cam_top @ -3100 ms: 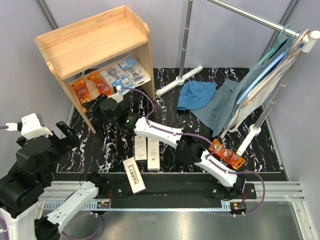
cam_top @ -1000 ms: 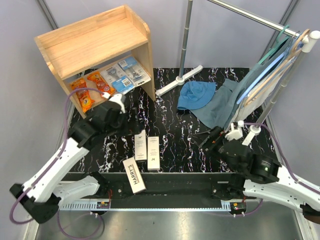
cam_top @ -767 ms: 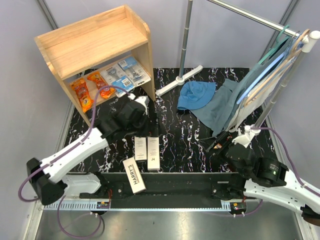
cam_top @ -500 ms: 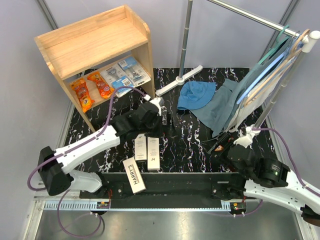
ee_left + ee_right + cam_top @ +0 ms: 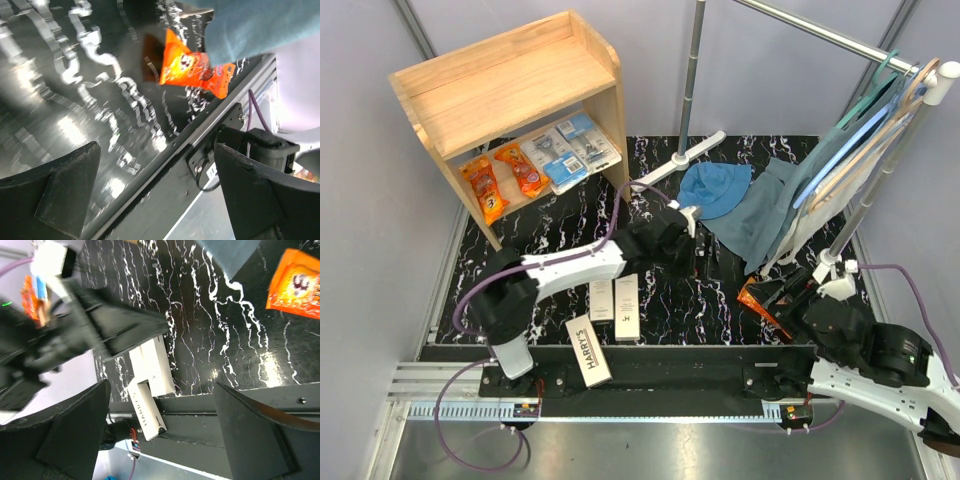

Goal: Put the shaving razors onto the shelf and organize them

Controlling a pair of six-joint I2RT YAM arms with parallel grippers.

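Note:
My left gripper lowers to the right in the top view onto one end of the front orange pack (image 5: 748,294) (image 5: 170,55) next and closes, as that end sticks out toward it.
The light-wood shelf (image 5: 510,90) stands at the back left. Its lower level holds two orange packs (image 5: 480,190) and blue blister packs (image 5: 565,145). Two white Harry's boxes (image 5: 615,302) lie side by side on the dark mat, and a third (image 5: 588,350) rests on the front rail. One orange pack (image 5: 762,299) lies at the right front, also seen as the orange pack (image 5: 192,67) and orange pack (image 5: 299,286). My left gripper (image 5: 708,258) (image 5: 156,165) hovers open over the mat short of it. My right gripper (image 5: 784,292) (image 5: 162,395) is open and empty beside that pack.
A metal clothes rack (image 5: 692,70) with hanging garments (image 5: 865,150) fills the right side; its foot (image 5: 678,160) lies on the mat. A blue hat (image 5: 713,190) and blue cloth (image 5: 770,210) lie behind the orange pack. The white boxes (image 5: 152,367) show in the right wrist view.
My left arm has swept from the front left rightward across the mat toward the right-hand orange pack. My right arm drew back to the right, partly hiding that pack. Both grippers stayed open.

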